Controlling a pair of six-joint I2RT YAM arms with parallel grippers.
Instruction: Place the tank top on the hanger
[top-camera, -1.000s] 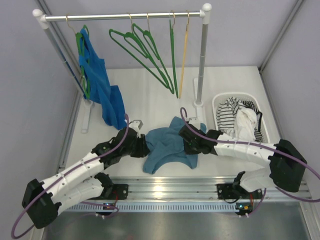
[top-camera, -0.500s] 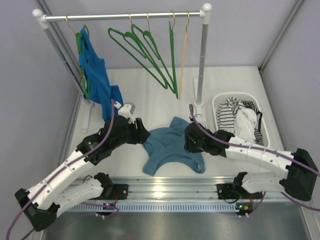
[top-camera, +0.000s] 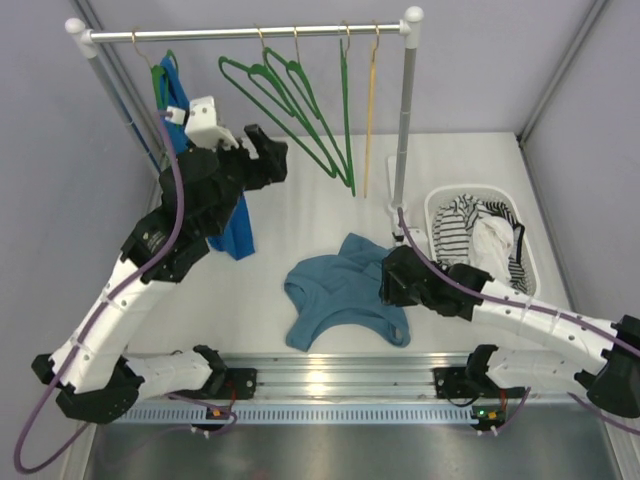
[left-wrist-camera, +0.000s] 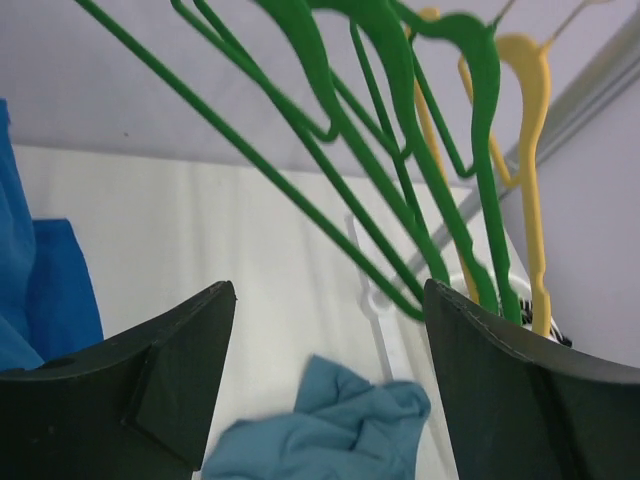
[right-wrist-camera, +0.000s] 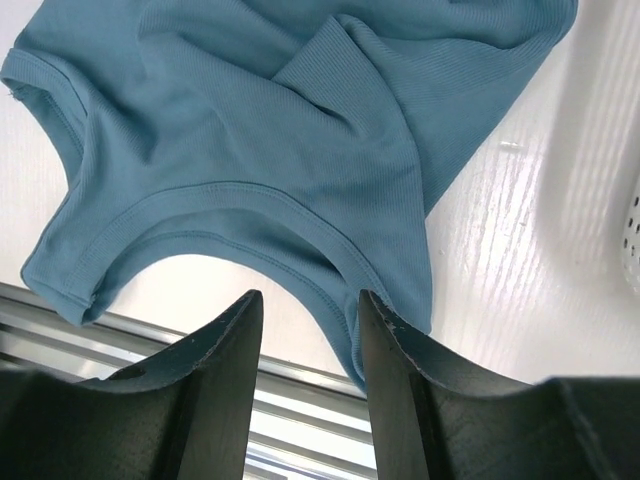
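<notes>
My left gripper moves outward toward the bar next and closes around the near arm of the closest dark-green hanger, as it hangs bare beside the gripper's open fingers.
The teal-blue tank top lies crumpled on the white table, and nothing holds it. Dark-green hangers hang from the rail at the back. My left gripper is raised just left of and below them, open and empty. In the left wrist view the hangers cross above the open left gripper, and the tank top lies far below. My right gripper hovers over the top's right edge. In the right wrist view the right gripper is open, and the tank top's hemmed armhole edge passes by its right finger.
A yellow hanger hangs rightmost on the rail. A royal-blue garment hangs at the left, partly behind my left arm. The stand's post rises mid-right. A white basket with striped cloth sits right.
My left gripper let go at the tank top's left edge, rose up to the hangers and opened wide. My right gripper rose a little over the top's right side and opened somewhat.
</notes>
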